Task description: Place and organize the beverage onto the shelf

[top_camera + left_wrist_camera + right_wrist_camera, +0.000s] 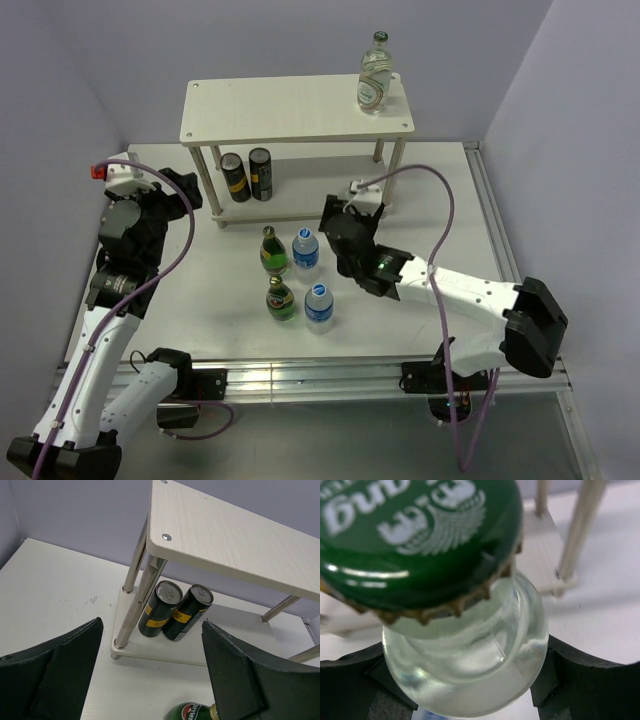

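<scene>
Next, the right gripper rises outward over the shelf's top board (334, 112) and releases the bottle beside the standing clear one, since the board there is bare.
The shelf (290, 110) stands at the back of the table; it also shows in the left wrist view (235, 530). Two black cans (248, 175) stand on its lower board, seen too in the left wrist view (175, 611). A clear glass bottle (374, 80) stands on the top board at the right. My right gripper (342, 228) is near the shelf's right front leg; in the right wrist view it (465, 680) is shut on the body of a clear, green-capped bottle (470, 655). My left gripper (188, 192) is open and empty (152, 680), left of the shelf.
Two green bottles (272, 252) (280, 298) and two blue-capped water bottles (305, 250) (318, 306) stand mid-table in front of the shelf. One green bottle (192, 712) lies at the bottom edge of the left wrist view. The shelf's leg (577, 527) is close behind the held bottle.
</scene>
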Controlling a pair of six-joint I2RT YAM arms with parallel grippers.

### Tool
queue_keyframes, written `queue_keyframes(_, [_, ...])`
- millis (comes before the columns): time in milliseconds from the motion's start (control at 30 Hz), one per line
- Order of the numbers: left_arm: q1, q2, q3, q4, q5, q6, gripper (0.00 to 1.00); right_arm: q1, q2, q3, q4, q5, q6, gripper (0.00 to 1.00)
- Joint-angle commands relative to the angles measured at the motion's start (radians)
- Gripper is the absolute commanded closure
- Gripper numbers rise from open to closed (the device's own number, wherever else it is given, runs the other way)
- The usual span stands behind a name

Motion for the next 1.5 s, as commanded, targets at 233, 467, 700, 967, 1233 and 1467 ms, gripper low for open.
queue_keyframes(233, [0.015,-0.018,0.01,0.025,-0.008,0.015,0.13,-0.027,0.069,0.674,-0.164,-0.083,-0.361,1.0])
queue_keyframes(467, [0.021,-0.026,0.008,0.022,-0.016,0.018,0.13,-0.111,0.297,1.172,-0.351,-0.179,-0.401,1.0])
queue_keyframes(700, [0.021,-0.032,0.005,0.022,-0.013,0.017,0.12,-0.217,0.444,1.346,-0.408,-0.226,-0.386,1.0])
queue_keyframes(967, [0.021,-0.03,0.008,0.022,-0.008,0.017,0.13,-0.283,0.542,1.447,-0.436,-0.262,-0.369,1.0])
queue_keyframes(1233, [0.022,-0.03,0.01,0.022,-0.01,0.018,0.13,-0.304,0.559,1.425,-0.408,-0.265,-0.367,1.0])
queue_keyframes(1467, [0.022,-0.03,0.008,0.022,-0.008,0.018,0.13,-0.316,0.565,1.334,-0.336,-0.251,-0.364,1.0])
